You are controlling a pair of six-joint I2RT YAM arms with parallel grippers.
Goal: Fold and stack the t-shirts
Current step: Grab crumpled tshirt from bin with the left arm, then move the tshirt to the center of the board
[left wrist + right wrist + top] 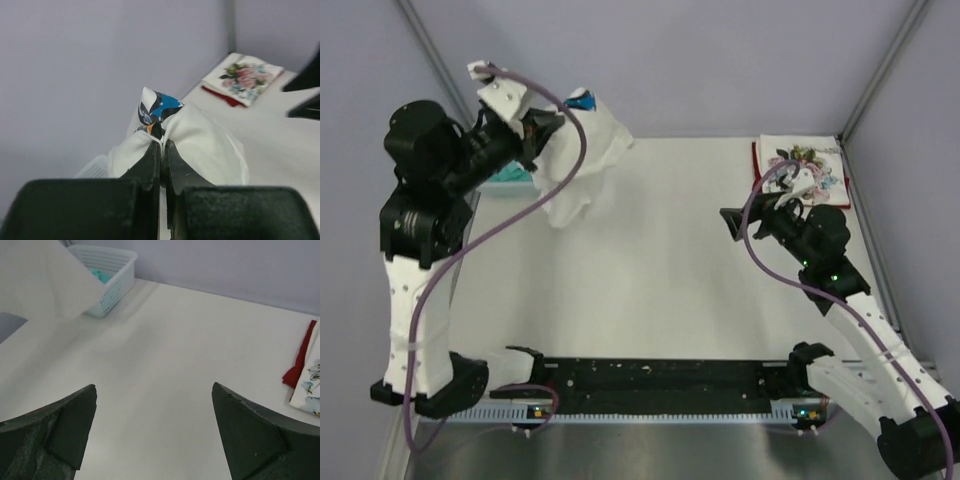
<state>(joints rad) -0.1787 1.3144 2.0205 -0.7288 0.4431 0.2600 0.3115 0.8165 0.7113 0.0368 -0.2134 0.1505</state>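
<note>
The white t-shirt is hanging from my left gripper with its lower end (563, 213) (62, 311) loose. My right gripper should move back toward the black bar, then down onto that end of the t-shirt.
My left gripper (542, 128) is shut on the bunched white t-shirt with the blue print (578, 165) and holds it hanging above the table's far left. In the left wrist view the jaws (162, 145) pinch the white cloth (205, 145), blue print showing above. The folded rose-print shirt (810, 168) lies on the dark red shirt (758, 170) at the far right corner; both show in the left wrist view (245, 77). My right gripper (732, 222) is open and empty over the table's right side, left of that stack. The hanging white shirt (45, 275) shows at upper left in the right wrist view.
A pale mesh basket (112, 270) with something teal inside stands at the far left, partly behind the hanging shirt; a bit of it shows in the top view (508, 178). Grey walls enclose the white table (660, 290). A black rail (660, 378) runs along the near edge.
</note>
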